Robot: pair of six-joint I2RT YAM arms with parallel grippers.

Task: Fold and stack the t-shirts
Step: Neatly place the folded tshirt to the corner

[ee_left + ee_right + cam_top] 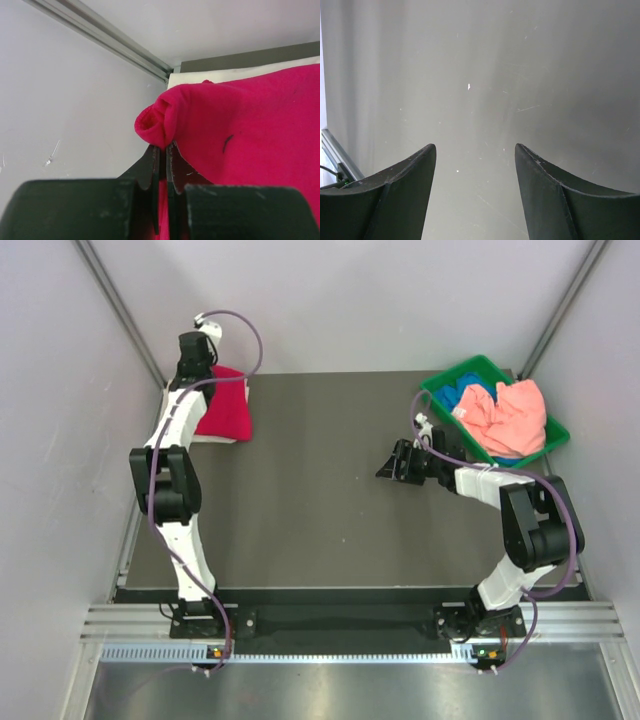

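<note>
I should lower the red t-shirt's bunched edge with my left gripper onto the white t-shirt's far corner (177, 80) beside the wall with the bar, because that edge is raised.
The crimson-red t-shirt (228, 405) lies folded at the table's far left corner, on top of a white t-shirt (235, 74) whose edge shows beneath it. My left gripper (164, 147) is shut on a bunched edge of the red shirt (250, 125), close to the left wall; from above it (193, 365) sits over the shirt's left side. A salmon-pink t-shirt (510, 410) and a blue t-shirt (470, 398) lie crumpled in the green bin. My right gripper (385, 468) stands open over bare table, left of the bin, with nothing between its fingers (420, 170).
The green plastic bin (452, 374) stands at the far right corner. White walls close in on the left, back and right, with a metal rail (110, 42) running along the left wall. The dark tabletop (310, 500) lies between the arms.
</note>
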